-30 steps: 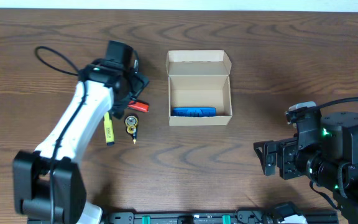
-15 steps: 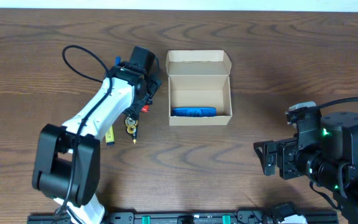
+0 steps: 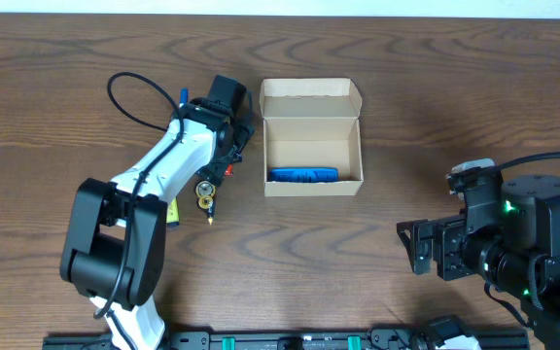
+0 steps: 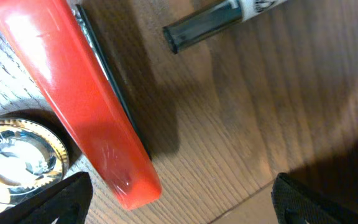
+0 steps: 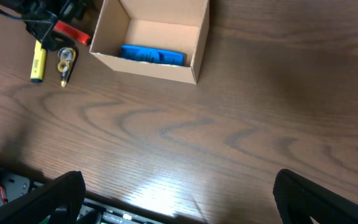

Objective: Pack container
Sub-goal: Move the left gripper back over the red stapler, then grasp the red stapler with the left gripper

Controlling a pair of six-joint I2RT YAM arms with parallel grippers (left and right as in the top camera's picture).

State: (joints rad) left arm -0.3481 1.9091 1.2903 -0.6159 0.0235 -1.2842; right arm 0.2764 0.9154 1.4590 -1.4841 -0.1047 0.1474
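Observation:
My left gripper will next move down over the red stick-shaped object's end (image 3: 228,170) (image 4: 122,170) next to the gold-rimmed round item.
The tan cardboard container (image 3: 313,144) stands open at the table's middle, flap lid folded back, with a flat blue case (image 3: 303,175) inside; it also shows in the right wrist view (image 5: 160,43). My left gripper (image 4: 180,202) is open, low over the table, with a red object (image 4: 73,87) lying between and ahead of its fingers, untouched. Overhead, the left gripper (image 3: 227,160) is just left of the container. A gold-rimmed round item (image 4: 14,155) and a dark marker (image 4: 222,18) lie close by. My right gripper (image 5: 178,193) is open and empty, far right.
A yellow highlighter (image 3: 172,209) and a round gold item with a small pen (image 3: 205,197) lie left of the container. The left arm's cable (image 3: 129,92) loops above the table at the back left.
My left gripper swung right, from over the loose items toward the container's left side, and now sits low beside the red object. The right arm has not moved.

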